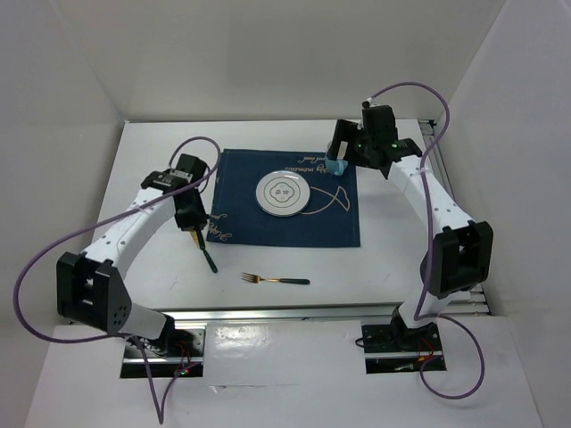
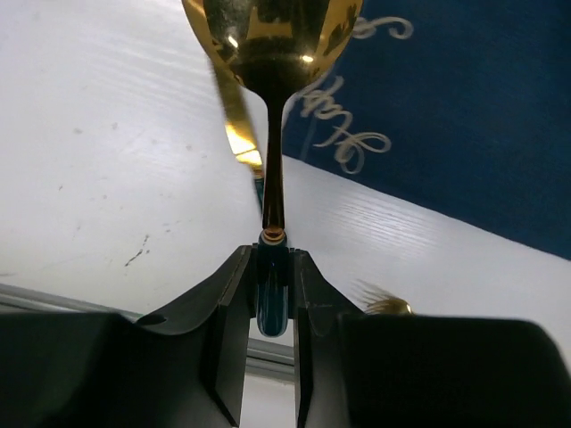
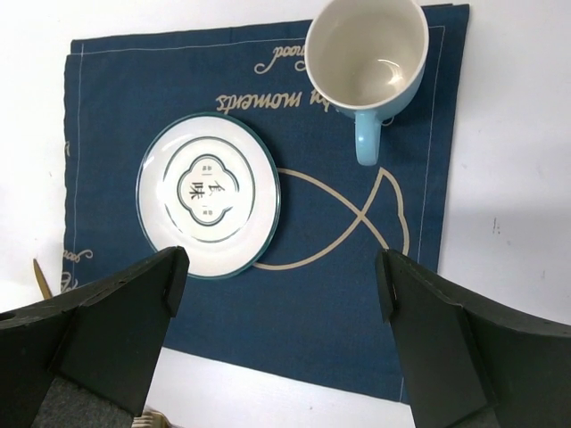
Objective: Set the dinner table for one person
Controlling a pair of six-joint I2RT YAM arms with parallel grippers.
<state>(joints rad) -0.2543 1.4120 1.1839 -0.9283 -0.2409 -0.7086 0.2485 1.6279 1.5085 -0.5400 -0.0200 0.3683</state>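
The part of the placemat beside the plate, on the cup side, is empty. My left gripper should next carry the spoon [image 2: 272, 36] past the plate [image 1: 283, 194] and down onto that part.
The white dinner table [image 1: 147, 294] carries a navy placemat [image 1: 285, 227] with a white teal-rimmed plate [image 1: 283, 194] and a light blue cup [image 1: 336, 166] at its far right corner. My left gripper [image 1: 194, 228] hangs just left of the placemat. It is shut on the dark handle of a gold spoon [image 2: 272, 36], whose bowl is toward the wrist. A gold knife [image 1: 205, 254] lies on the table below it and shows behind the spoon in the left wrist view [image 2: 234, 125]. My right gripper [image 3: 281, 267] is open and empty above the placemat [image 3: 321, 312], apart from the cup [image 3: 366, 53].
A gold fork with a dark handle [image 1: 275, 280] lies on the table near the front edge, below the placemat. Its tines peek out in the left wrist view [image 2: 385, 303]. The metal rail [image 1: 294, 314] runs along the near edge. White walls enclose the table.
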